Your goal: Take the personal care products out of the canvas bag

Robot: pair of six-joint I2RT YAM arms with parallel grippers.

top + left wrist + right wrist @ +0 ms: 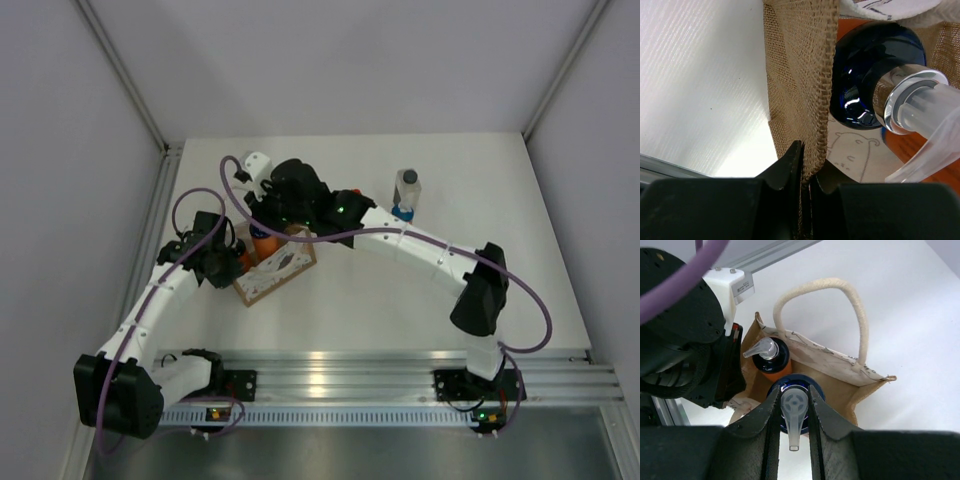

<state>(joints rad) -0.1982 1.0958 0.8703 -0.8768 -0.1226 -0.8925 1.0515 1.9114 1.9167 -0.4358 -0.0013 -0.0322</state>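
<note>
The right gripper rises from the bag (283, 272) next, swings past the clear bottle and lowers to release on the tabletop beyond it, since that spot is bare.
The canvas bag (283, 272) stands on the white table left of centre, and its pale loop handle (847, 300) arches up. My left gripper (808, 160) is shut on the bag's woven side wall (805, 75) at the rim. My right gripper (794, 395) reaches down from above. It is shut on the clear pump head of a bottle with a dark blue shoulder (816, 390) in the bag's mouth. A second pump bottle (771, 357), dark blue on top with an orange body, stands upright in the bag beside it. A clear bottle with a grey cap (407, 190) stands on the table to the right.
An aluminium rail (400, 370) runs along the table's near edge by the arm bases. Grey walls close in the left, back and right sides. The left arm's black wrist (685, 350) sits close against the bag's left side.
</note>
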